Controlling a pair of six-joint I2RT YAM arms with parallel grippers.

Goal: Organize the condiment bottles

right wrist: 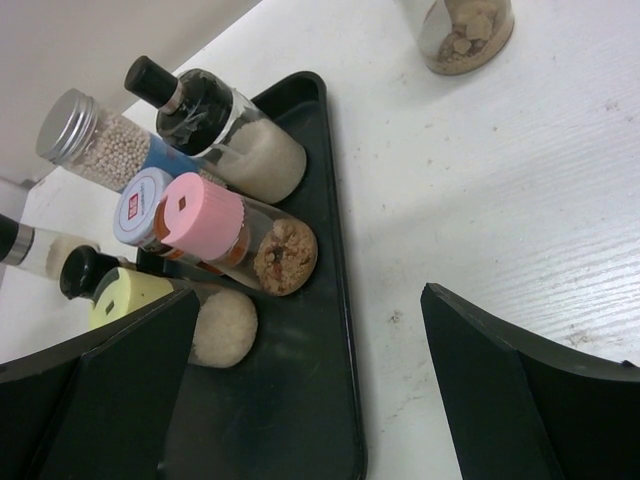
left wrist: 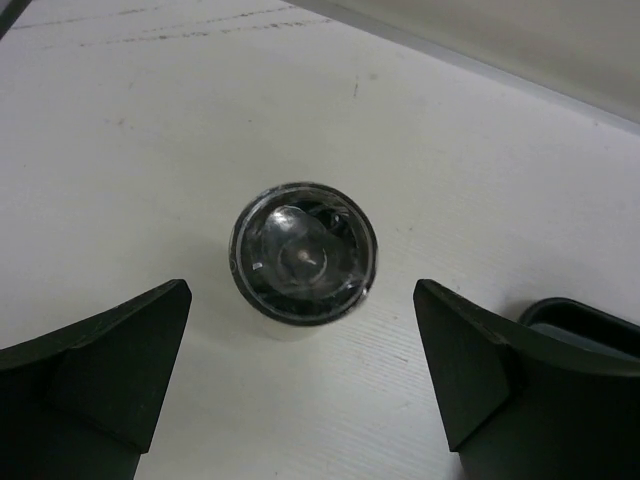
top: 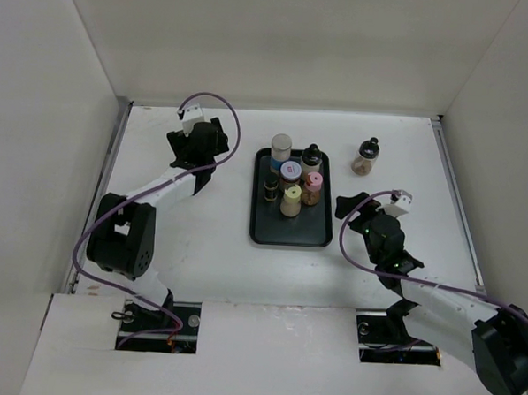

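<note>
The upright bottle is below, so next I should lower my left gripper's open fingers around the dark cap and close.
Several condiment bottles stand together on the black tray: grey cap, tall black cap, blue cap, pink cap, pale yellow cap. One black-capped jar of brown grains stands alone on the table, right of the tray. My left gripper hangs open left of the tray. Under it a dark-capped bottle stands upright on the table, just ahead of the spread fingers and untouched. My right gripper is open and empty beside the tray's right rim.
White walls close in the table on the left, back and right. In the right wrist view the pink-capped bottle and the yellow-capped one stand nearest the left finger. A corner of the tray shows behind the left gripper's right finger.
</note>
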